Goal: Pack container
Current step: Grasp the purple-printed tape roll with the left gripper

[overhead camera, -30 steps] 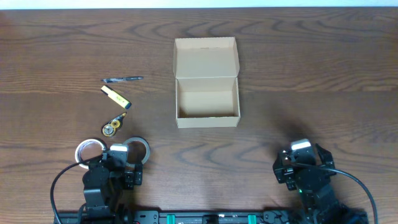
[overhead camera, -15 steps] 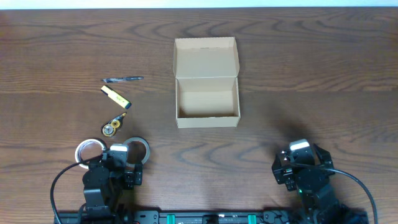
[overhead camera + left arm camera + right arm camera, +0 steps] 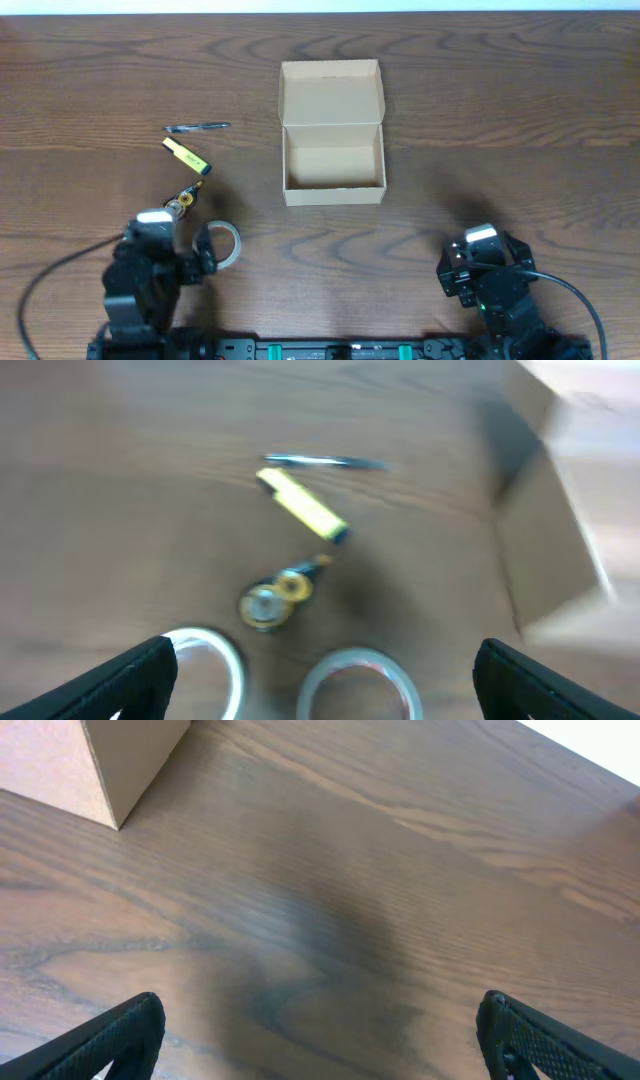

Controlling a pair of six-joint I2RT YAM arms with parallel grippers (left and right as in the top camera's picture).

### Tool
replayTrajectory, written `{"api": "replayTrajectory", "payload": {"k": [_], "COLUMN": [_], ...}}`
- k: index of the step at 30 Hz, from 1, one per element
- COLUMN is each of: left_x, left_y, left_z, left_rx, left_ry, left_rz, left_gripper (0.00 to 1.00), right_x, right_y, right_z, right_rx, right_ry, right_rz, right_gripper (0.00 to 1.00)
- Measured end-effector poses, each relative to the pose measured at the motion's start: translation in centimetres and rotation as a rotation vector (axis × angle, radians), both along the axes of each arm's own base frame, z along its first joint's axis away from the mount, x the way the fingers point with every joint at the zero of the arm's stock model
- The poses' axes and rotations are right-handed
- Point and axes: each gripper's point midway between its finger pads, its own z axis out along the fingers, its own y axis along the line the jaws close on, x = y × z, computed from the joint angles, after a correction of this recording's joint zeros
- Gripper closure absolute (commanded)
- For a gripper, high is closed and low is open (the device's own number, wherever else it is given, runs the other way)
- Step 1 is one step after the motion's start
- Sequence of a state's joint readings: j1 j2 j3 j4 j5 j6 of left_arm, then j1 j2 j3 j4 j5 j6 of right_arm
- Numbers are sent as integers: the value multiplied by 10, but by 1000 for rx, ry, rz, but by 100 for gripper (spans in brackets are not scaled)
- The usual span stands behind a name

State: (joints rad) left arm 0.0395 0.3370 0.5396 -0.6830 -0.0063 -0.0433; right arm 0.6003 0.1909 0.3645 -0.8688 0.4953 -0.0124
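Note:
My left gripper should turn, shift left in the overhead view and lower to its near rim (image 3: pixel 233 705), for the clear tape roll beside one finger.
The tan cardboard container (image 3: pixel 333 165) stands open at the table's middle, its flap lid (image 3: pixel 331 92) folded back and its inside empty. It shows blurred at the right of the left wrist view (image 3: pixel 560 530), and one corner shows in the right wrist view (image 3: pixel 90 765). My left gripper (image 3: pixel 158 226) is open and empty, just above two tape rolls (image 3: pixel 205 670) (image 3: pixel 360 682) in its wrist view (image 3: pixel 325 690). Overhead, only one roll (image 3: pixel 220 245) shows; the arm hides the other. My right gripper (image 3: pixel 478 252) is open and empty over bare wood (image 3: pixel 325 1040).
A black pen (image 3: pixel 197 127), a yellow highlighter (image 3: pixel 186 156) and a small yellow-and-black tape dispenser (image 3: pixel 181 203) lie left of the container. They also show in the left wrist view: pen (image 3: pixel 322 460), highlighter (image 3: pixel 300 506), dispenser (image 3: pixel 275 598). Cables trail from both arms at the front edge.
My left arm has risen, and now covers the left tape roll in the overhead view. The right arm and the container have not moved.

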Motion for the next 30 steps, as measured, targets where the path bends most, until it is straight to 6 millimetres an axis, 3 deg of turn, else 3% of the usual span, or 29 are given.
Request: {"api": "replayTrajectory", "payload": {"k": [4,9,18,22,28,30], "left_x": [9,4,11,-2,-5,-12], "left_y": [38,70,100,107,108,108], "left_z": [14,9,32,15,-4,-23], "left_rx": [-81,-136,-252,-293,-318,-342], "left_ry": [47,133,218,314,404,434], "left_rz": [329,659,925,988,1013,1067], "left_gripper": [5,4,4,5,5,4], "right_x": [0,0,0,0,0,0], "right_y": [0,0,0,0,0,0], "right_z": [0,0,0,0,0,0], "right_rx": [1,1,2,2,2,2], "right_ry": [1,1,0,0,0,0], "right_rz": [1,2,2,2,2,2], "right_gripper": [1,1,1,1,1,1]}}
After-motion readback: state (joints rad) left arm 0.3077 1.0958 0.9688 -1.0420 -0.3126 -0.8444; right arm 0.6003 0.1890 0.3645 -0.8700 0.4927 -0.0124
